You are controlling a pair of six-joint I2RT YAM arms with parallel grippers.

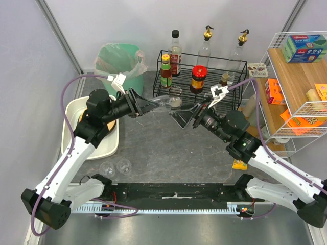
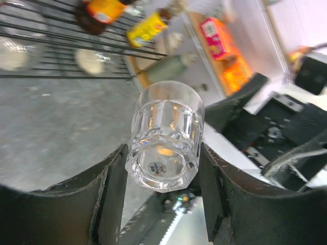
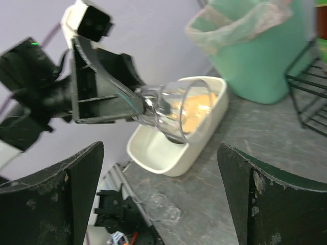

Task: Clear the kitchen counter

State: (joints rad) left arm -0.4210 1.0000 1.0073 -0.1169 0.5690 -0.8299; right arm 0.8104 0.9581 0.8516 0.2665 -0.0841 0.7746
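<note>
My left gripper swings toward the white tub next, turns downward and brings the glass down onto the bare near end (image 1: 106, 143), because the plate leaves that end free.
My left gripper (image 1: 157, 104) is shut on a clear faceted glass (image 1: 164, 101) and holds it on its side in the air above the dark grey kitchen counter (image 1: 168, 148), just in front of the wire rack. In the left wrist view the glass (image 2: 166, 138) sits base-first between both fingers (image 2: 115, 189). My right gripper (image 1: 187, 116) is open and empty, pointing at the glass from the right, a short gap away. In the right wrist view the glass (image 3: 168, 109) shows ahead of the wide-open jaws. Two small clear glasses (image 1: 115, 167) stand on the counter near the front left.
A white tub (image 1: 104, 151) holding a brownish plate is at the left. A green bin (image 1: 120, 61) stands at the back left. A black wire rack (image 1: 204, 76) with bottles is at the back. A wooden shelf (image 1: 296, 87) with boxes stands at the right.
</note>
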